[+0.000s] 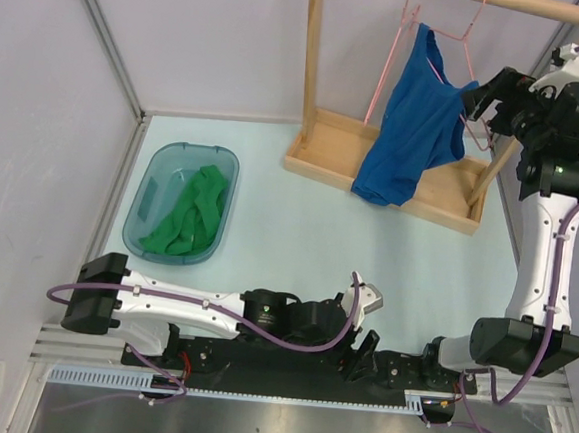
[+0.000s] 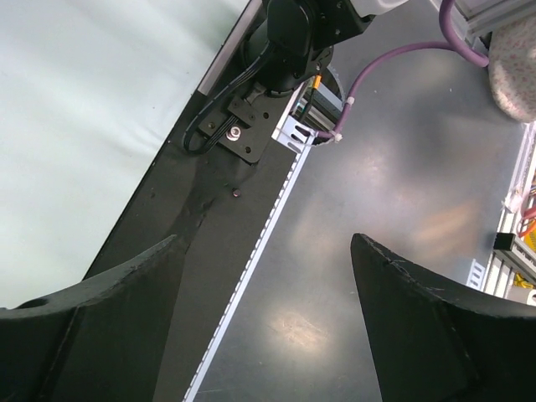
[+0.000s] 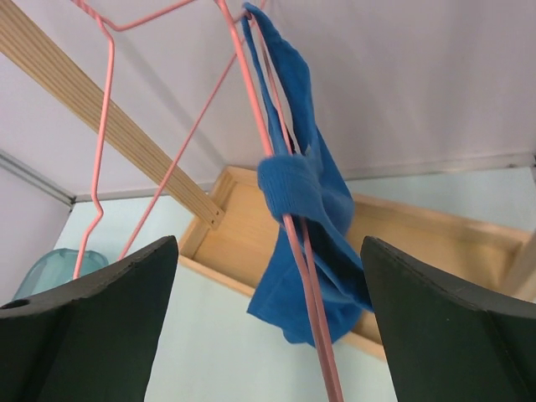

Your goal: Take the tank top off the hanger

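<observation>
My right gripper slides left in the top view next, until its fingers straddle the tank top's fold where it wraps the hanger wire.
A blue tank top (image 1: 417, 126) hangs bunched on a pink wire hanger (image 1: 472, 25) hooked over the wooden rack's top rail (image 1: 532, 4). My right gripper (image 1: 470, 98) is raised at the garment's right side and stands open. In the right wrist view the tank top (image 3: 297, 184) and the hanger wires (image 3: 295, 251) lie between the fingers of the right gripper (image 3: 268, 240), a little ahead of them, untouched. My left gripper (image 1: 364, 358) rests low by the arm bases. In its own view the left gripper (image 2: 265, 237) is open over the metal surface, holding nothing.
A second pink hanger (image 1: 387, 64) hangs empty left of the tank top. The rack's wooden base tray (image 1: 325, 144) sits at the back. A teal tub (image 1: 146, 205) at left holds a green garment (image 1: 194, 214).
</observation>
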{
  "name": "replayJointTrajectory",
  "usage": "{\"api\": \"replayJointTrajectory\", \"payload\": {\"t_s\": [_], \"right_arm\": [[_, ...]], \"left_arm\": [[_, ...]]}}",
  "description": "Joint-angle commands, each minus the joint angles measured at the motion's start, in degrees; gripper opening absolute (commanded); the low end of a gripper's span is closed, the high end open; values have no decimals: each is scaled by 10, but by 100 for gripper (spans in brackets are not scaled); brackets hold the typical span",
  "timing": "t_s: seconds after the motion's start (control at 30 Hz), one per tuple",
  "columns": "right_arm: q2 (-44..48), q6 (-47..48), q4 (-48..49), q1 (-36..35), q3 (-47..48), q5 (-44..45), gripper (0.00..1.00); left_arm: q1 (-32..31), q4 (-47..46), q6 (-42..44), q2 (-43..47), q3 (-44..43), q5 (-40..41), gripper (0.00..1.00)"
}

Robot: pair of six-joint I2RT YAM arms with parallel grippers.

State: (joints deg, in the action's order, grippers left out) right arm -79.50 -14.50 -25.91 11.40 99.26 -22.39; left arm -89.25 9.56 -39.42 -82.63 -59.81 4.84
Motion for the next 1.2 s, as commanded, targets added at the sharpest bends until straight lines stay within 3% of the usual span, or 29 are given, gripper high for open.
{"api": "replayJointTrajectory", "payload": {"t_s": [0.0,0.2,0.33,0.6,0.63,0.77,1.17], "right_arm": [[-50,13,41,-14,60,-33,95],[-128,89,-38,-67,154,29,81],[-138,118,-46,-98,146,70,78],[-114,107,-23,-129,106,127,36],[-108,104,-14,-130,97,133,25],[-110,93,-17,-128,107,153,1],[-45,32,6,-132,110,175,0]], "left_arm": [[0,-2,9,30,-13,16,86],[0,5,12,34,-15,21,86],[0,5,7,33,-12,19,86],[0,5,1,32,-7,14,86],[0,5,0,32,-6,15,86],[0,3,-4,34,-1,12,86],[0,34,7,34,-23,29,86]]}}
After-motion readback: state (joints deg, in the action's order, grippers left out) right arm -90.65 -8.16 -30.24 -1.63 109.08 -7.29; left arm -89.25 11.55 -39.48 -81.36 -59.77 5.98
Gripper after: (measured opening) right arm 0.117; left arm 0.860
